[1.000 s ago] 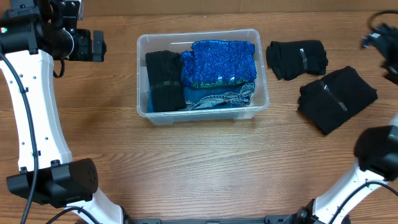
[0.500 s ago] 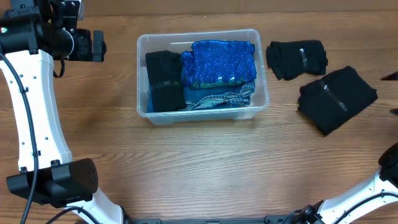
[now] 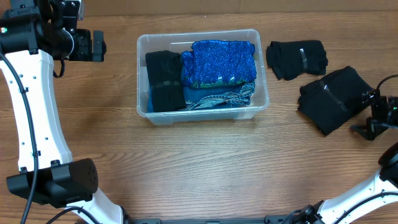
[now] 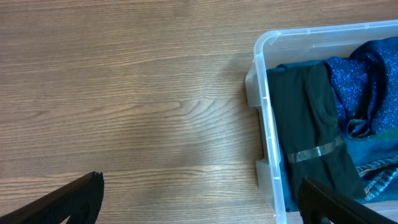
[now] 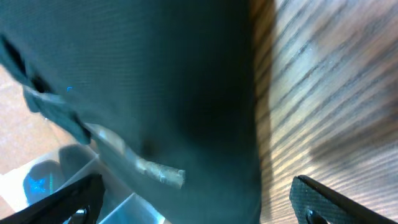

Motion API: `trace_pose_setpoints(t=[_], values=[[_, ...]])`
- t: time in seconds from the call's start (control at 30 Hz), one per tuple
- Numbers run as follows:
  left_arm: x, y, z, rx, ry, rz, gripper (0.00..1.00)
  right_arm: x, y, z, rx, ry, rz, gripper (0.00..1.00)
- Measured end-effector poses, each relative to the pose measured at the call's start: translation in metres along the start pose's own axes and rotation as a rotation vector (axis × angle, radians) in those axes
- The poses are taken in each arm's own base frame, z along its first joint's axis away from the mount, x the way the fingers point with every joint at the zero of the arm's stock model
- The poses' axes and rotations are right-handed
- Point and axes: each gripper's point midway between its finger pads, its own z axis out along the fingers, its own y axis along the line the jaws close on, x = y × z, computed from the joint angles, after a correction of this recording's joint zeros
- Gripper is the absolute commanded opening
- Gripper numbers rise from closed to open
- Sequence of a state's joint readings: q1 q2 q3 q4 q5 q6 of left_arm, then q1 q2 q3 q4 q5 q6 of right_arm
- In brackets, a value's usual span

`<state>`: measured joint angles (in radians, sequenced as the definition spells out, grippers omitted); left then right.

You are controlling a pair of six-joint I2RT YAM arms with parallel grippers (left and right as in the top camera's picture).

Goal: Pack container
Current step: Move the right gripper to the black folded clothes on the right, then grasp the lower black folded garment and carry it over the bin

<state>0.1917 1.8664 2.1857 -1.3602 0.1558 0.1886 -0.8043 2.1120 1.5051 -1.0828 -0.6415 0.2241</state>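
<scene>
The larger bundle's edge [image 3: 363, 103] farthest from the container [image 3: 142, 43] shows between the open fingers, so next I should slide my right gripper toward that bundle and close on that edge.
The clear container [image 3: 142, 43] sits at the table's middle back. It holds a black folded garment [image 3: 164, 81] at its left and a sparkly blue garment [image 3: 219, 62] on patterned cloth. Two black banded bundles lie right of it: a small one [image 3: 297, 59] and a larger one [image 3: 336, 98]. My left gripper [image 3: 96, 46] is open and empty, left of the container; its wrist view shows the container's left rim [image 4: 262, 93]. My right gripper [image 3: 373, 115] is open at the larger bundle's right edge; the bundle [image 5: 155, 93] fills its wrist view between the fingers.
Bare wooden tabletop lies in front of the container and to its left. The white arm links run down the left side and the lower right corner of the overhead view.
My right arm has come down from the far right corner, out of view for a moment, to the right edge of the larger black bundle. The left arm has not moved.
</scene>
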Motion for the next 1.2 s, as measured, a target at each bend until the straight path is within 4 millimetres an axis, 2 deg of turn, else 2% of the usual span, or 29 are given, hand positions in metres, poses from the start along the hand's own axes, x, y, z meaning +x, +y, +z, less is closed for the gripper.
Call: trace_pose_setpoints(t=[0.13, 0.27, 0.3, 0.37, 0.43, 0.53, 0.67, 0.8, 0.97, 1.03, 1.1, 1.2], values=[[0.000, 0.000, 0.000, 0.000, 0.000, 0.000, 1.00, -0.003, -0.010, 0.013, 0.017, -0.033, -0.016, 1.00], [0.000, 0.000, 0.000, 0.000, 0.000, 0.000, 1.00, -0.011, 0.003, 0.021, 0.046, -0.097, -0.111, 0.98], [0.000, 0.000, 0.000, 0.000, 0.000, 0.000, 1.00, -0.011, 0.013, 0.028, 0.052, -0.109, -0.158, 0.96], [0.000, 0.000, 0.000, 0.000, 0.000, 0.000, 1.00, -0.012, 0.021, 0.035, 0.080, -0.130, -0.204, 0.88], [0.000, 0.000, 0.000, 0.000, 0.000, 0.000, 1.00, -0.010, 0.027, 0.043, 0.127, -0.144, -0.250, 0.71], [0.000, 0.000, 0.000, 0.000, 0.000, 0.000, 1.00, -0.007, 0.029, 0.054, 0.217, -0.166, -0.287, 0.58], [0.000, 0.000, 0.000, 0.000, 0.000, 0.000, 1.00, -0.007, 0.028, 0.055, 0.241, -0.175, -0.291, 0.49], [0.000, 0.000, 0.000, 0.000, 0.000, 0.000, 1.00, -0.007, 0.029, 0.054, 0.241, -0.176, -0.289, 0.45], [0.000, 0.000, 0.000, 0.000, 0.000, 0.000, 1.00, 0.003, 0.034, 0.039, 0.271, -0.173, -0.287, 0.33], [0.000, 0.000, 0.000, 0.000, 0.000, 0.000, 1.00, 0.010, 0.043, 0.022, 0.272, -0.189, -0.295, 0.18], [0.000, 0.000, 0.000, 0.000, 0.000, 0.000, 1.00, 0.015, 0.056, 0.004, 0.263, -0.217, -0.313, 0.17], [0.000, 0.000, 0.000, 0.000, 0.000, 0.000, 1.00, 0.026, 0.087, -0.036, 0.215, -0.296, -0.361, 0.13]])
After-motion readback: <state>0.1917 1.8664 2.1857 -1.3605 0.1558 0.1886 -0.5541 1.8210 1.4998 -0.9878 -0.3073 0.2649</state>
